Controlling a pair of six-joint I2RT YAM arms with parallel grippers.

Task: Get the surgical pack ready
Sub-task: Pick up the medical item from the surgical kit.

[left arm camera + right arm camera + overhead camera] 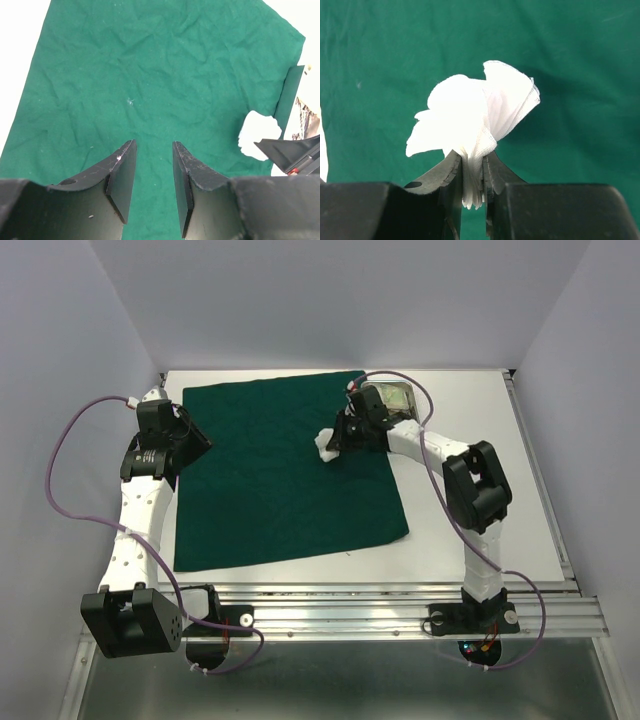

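Note:
The gauze goes over the steel tray [390, 400], to my right gripper's right in the top view, next, and my right gripper releases it because the tray holds packets.
A dark green drape [285, 475] lies spread flat over the white table [470, 480]. My right gripper [473, 167] is shut on a wad of white gauze pads [475, 112], which fans out above the pinch and hangs over the drape's right part [326, 443]. The same gauze [257, 135] appears at the right in the left wrist view, next to the right arm's fingers. My left gripper [154, 170] stands open over the drape's left edge [185, 440], nothing between its fingers. A steel tray [390, 400] with packets sits behind the right gripper.
White walls enclose the table on three sides. A metal rail [400, 615] runs along the near edge by the arm bases. Purple cables [60, 470] loop beside each arm.

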